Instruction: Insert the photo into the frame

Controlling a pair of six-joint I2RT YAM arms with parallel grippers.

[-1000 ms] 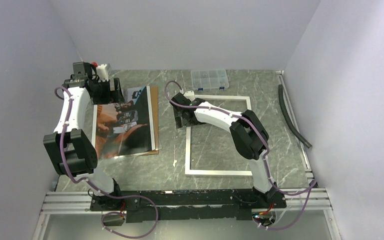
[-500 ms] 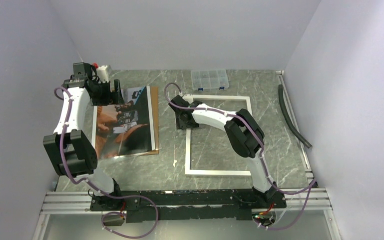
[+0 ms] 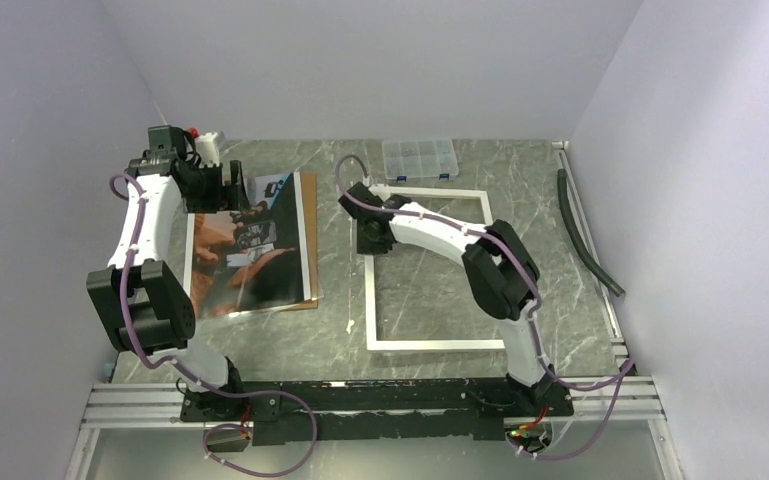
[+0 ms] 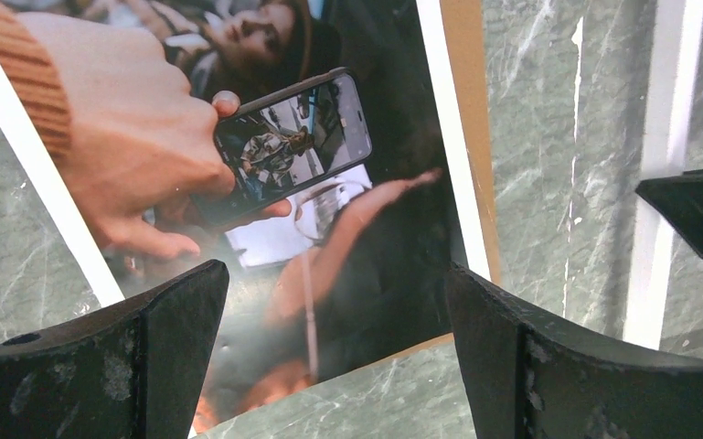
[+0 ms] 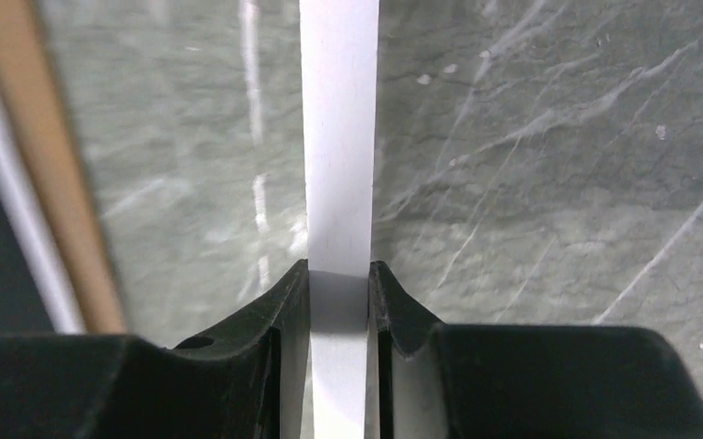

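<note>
The photo frame lies flat on top of the table. My right gripper will next tilt the frame's border nearest the photo upward to stand the frame upright, then let go of it.
The photo (image 3: 250, 250) lies flat at the left of the table on a brown backing board (image 3: 310, 230). It is a dark print of a hand holding a phone (image 4: 265, 137), with a white margin. My left gripper (image 3: 222, 190) hovers over the photo's far end, open (image 4: 336, 283), holding nothing. The frame (image 3: 430, 345), a narrow white rectangle, lies on the marble at the centre right. My right gripper (image 3: 373, 238) is shut on the frame's left border near its far corner. In the right wrist view the white strip (image 5: 338, 137) is pinched between both fingers (image 5: 339, 293).
A clear compartment box (image 3: 419, 157) stands at the back of the table, behind the frame. A dark hose (image 3: 585, 235) lies along the right wall beside a metal rail. A small white scrap (image 3: 349, 326) sits between the photo and the frame. Walls enclose three sides.
My right gripper has closed from open onto the frame's left border, and the frame has shifted slightly to the left. The left arm has not moved.
</note>
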